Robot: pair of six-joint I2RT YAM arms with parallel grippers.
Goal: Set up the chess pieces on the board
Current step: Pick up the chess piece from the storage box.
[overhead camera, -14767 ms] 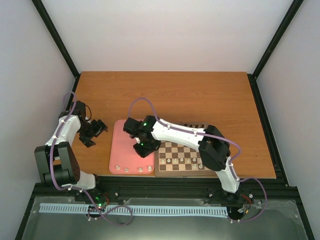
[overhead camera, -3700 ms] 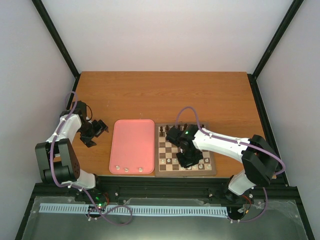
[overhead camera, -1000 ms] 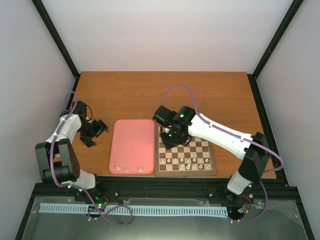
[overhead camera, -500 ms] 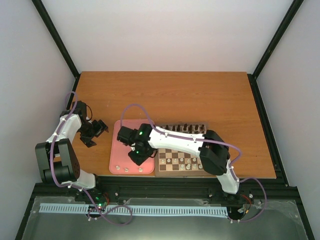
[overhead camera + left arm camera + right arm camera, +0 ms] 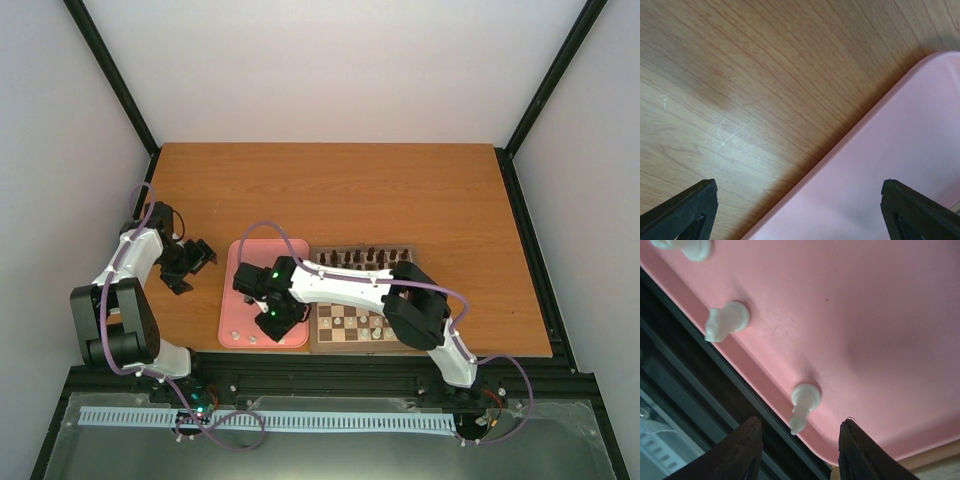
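Observation:
My right gripper should come down next and close on the nearest white piece's slim top (image 5: 799,420), because that piece is already in line with the open gap.
My right gripper (image 5: 273,321) hangs open over the near edge of the pink tray (image 5: 250,280). In the right wrist view a white chess piece (image 5: 804,405) stands on the tray just ahead of the gap between the fingers (image 5: 742,452), untouched. Two more white pieces (image 5: 725,320) stand further along that edge; from above they show at the tray's near left (image 5: 233,337). The board (image 5: 330,347) lies right of the tray, partly under the right arm, with white pieces (image 5: 371,325) on its near rows. My left gripper (image 5: 190,262) rests open left of the tray.
Dark brown pieces (image 5: 365,257) line the board's far row. The table's near edge and a black metal rail (image 5: 695,390) run just in front of the tray's near rim. The left wrist view shows wood table (image 5: 740,75) and a tray corner (image 5: 900,165).
The right arm has swung left from the board's far left corner to the tray's near edge, jaws staying open. The left arm has not moved.

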